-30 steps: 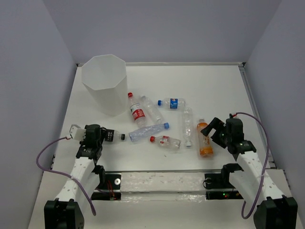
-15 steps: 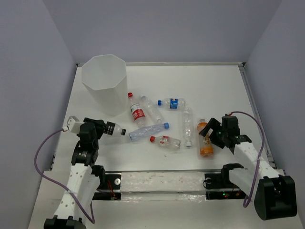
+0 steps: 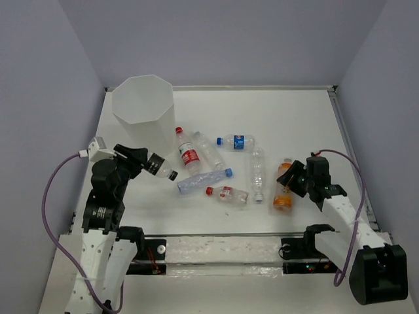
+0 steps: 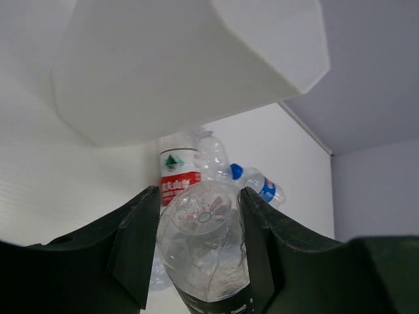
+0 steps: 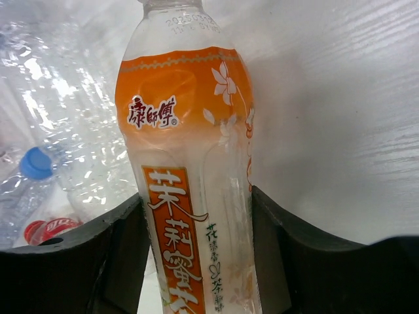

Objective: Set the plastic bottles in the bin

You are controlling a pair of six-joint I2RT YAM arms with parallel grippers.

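The bin's side is in the way, so my left gripper goes up and outward next, over the bin's open top (image 3: 143,99), to release the clear bottle.
My left gripper (image 3: 149,163) is shut on a clear plastic bottle (image 3: 161,169) with a dark label and holds it off the table, just in front of the white octagonal bin (image 3: 144,114). In the left wrist view the bottle's base (image 4: 204,222) fills the gap between the fingers, below the bin's wall (image 4: 183,65). On the right, the jaws of my right gripper (image 3: 292,183) press both sides of the orange-labelled bottle (image 3: 283,193), which lies on the table. That bottle (image 5: 190,163) also fills the right wrist view. Several other bottles lie between the arms.
On the table lie a red-label bottle (image 3: 188,154), a clear one (image 3: 209,149) beside it, a blue-label bottle (image 3: 238,140), a blue-capped clear bottle (image 3: 203,180), a red-capped small one (image 3: 228,193) and a clear one (image 3: 256,171) next to the orange bottle. Grey walls enclose the table.
The left arm has risen and carried its bottle up toward the bin. The right gripper has lowered over the orange bottle and closed on it.
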